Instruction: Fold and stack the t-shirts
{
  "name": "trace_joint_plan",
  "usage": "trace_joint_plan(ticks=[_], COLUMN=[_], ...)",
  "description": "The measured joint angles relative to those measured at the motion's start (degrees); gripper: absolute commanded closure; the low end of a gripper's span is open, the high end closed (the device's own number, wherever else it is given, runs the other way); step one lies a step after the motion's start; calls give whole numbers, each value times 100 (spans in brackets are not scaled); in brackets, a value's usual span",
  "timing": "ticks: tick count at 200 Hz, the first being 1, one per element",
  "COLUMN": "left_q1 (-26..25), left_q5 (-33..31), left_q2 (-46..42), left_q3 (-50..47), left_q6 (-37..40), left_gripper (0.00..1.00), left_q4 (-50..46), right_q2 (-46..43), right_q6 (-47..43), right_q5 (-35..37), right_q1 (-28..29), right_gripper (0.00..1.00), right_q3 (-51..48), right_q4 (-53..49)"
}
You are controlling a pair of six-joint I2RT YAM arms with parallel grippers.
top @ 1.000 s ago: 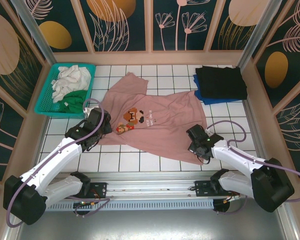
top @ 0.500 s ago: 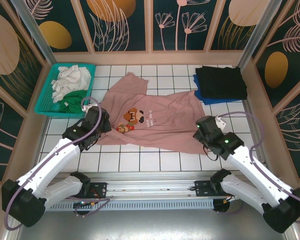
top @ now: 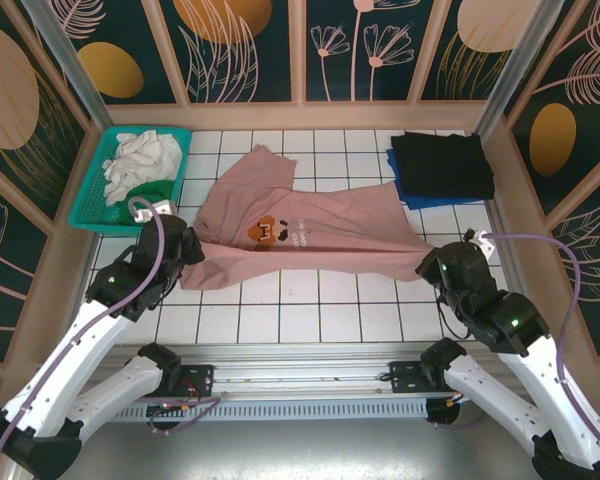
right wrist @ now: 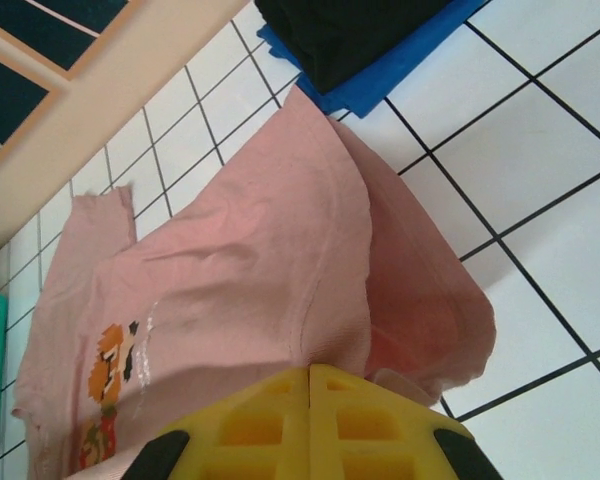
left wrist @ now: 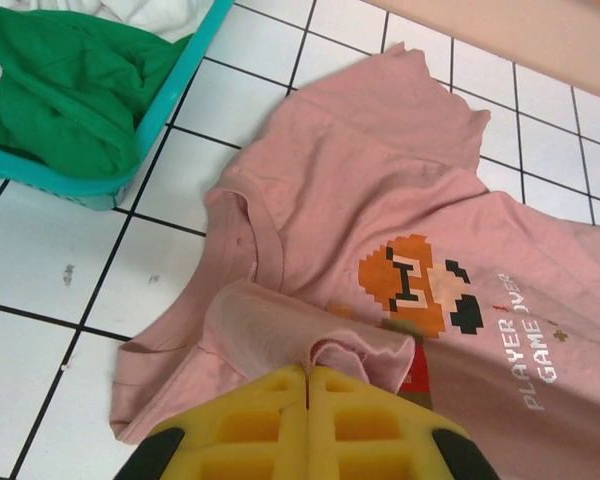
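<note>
The left gripper moves down toward the pixel print (top: pixel 267 231) next, sets the pinched fold onto the shirt's collar end, then releases it, because that cloth still hangs raised.
The dusty-pink t-shirt (top: pixel 315 222) with the pixel print (top: pixel 267 231) lies stretched across the middle of the tiled table. My left gripper (top: pixel 188 250) is shut on a pinched fold of its cloth (left wrist: pixel 280 325) near the collar end, just left of the print (left wrist: pixel 417 287). My right gripper (top: pixel 429 263) is shut on the shirt's other end, with pink cloth (right wrist: pixel 280 250) bunched and hanging at the yellow fingertips (right wrist: pixel 270 400). A folded black t-shirt (top: pixel 443 163) lies on a blue one (top: pixel 413 196) at the back right. White (top: pixel 143 157) and green (top: pixel 152 195) t-shirts sit in the basket.
The teal lattice basket (top: pixel 88 216) stands at the back left, its corner (left wrist: pixel 100 190) close to the pink shirt. Wooden-framed walls (top: pixel 300 112) ring the table. Bare white tiles (top: pixel 310 310) run along the near edge in front of the shirt.
Both arms have pulled outward, the left one to the left and the right one to the right. The pink shirt is drawn out longer and narrower between them.
</note>
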Motion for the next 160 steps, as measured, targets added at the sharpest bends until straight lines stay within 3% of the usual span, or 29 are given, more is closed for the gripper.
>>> trace_joint_plan(ticks=[51,111,133,160], left_q1=[0,0,0,-7], left_q5=[396,667,728,739], left_q2=[-341,807,1408,2105], left_q3=[-442,-570,-564,-407], left_q6=[109,260,299,372], left_gripper=[100,100,100,100], left_q4=[-59,299,656,909], right_q2=[-197,734,1134,1672], right_q6=[-83,170,-188,-846], right_q5=[-260,584,625,-9], right_q1=[-2,-138,-822,-2020], right_gripper=[100,100,100,100], right_q3=[-492,-612,-772,-1073], right_q4=[111,68,590,1427])
